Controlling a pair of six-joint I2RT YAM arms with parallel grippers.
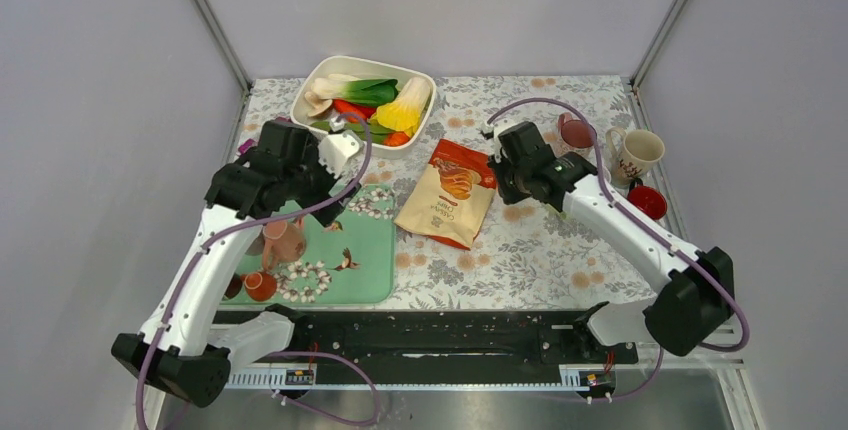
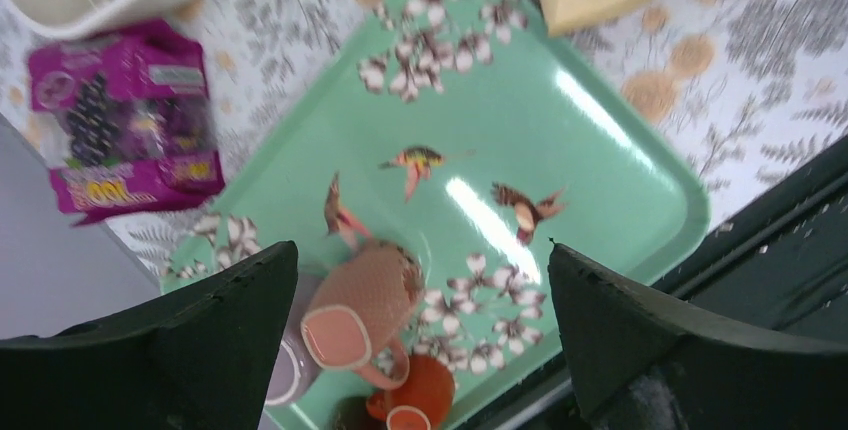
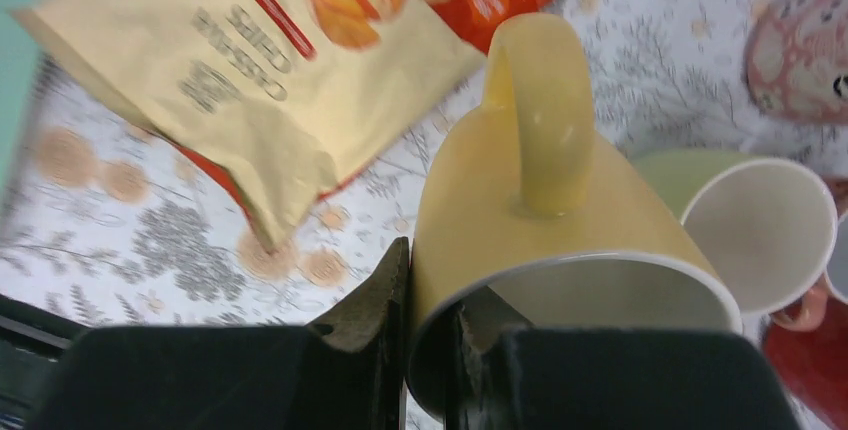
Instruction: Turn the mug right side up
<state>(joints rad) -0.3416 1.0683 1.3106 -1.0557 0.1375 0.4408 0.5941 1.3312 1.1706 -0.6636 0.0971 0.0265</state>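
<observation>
My right gripper moves down and slightly back next until the yellow mug meets bare tablecloth (image 1: 527,227) beside the chips bag. Then it releases, as the mug's opening faces up.
My right gripper (image 3: 432,280) is shut on the rim of a yellow mug (image 3: 520,210), one finger outside the wall and one inside. The mug is held off the floral tablecloth, tilted, with its handle toward the camera and its white inside facing my wrist. In the top view the right gripper (image 1: 510,165) is beside the chips bag and hides the mug. My left gripper (image 2: 422,250) is open and empty above the green tray (image 2: 600,150); it also shows in the top view (image 1: 300,175).
A pink mug (image 2: 365,295) stands base-up on the tray beside an orange cup (image 2: 430,390). A chips bag (image 1: 450,195) lies mid-table. A vegetable bowl (image 1: 365,100) is at the back. A white mug (image 1: 635,153), a pink cup (image 1: 575,132) and a red cup (image 1: 648,202) stand at right. A purple packet (image 2: 125,115) lies left.
</observation>
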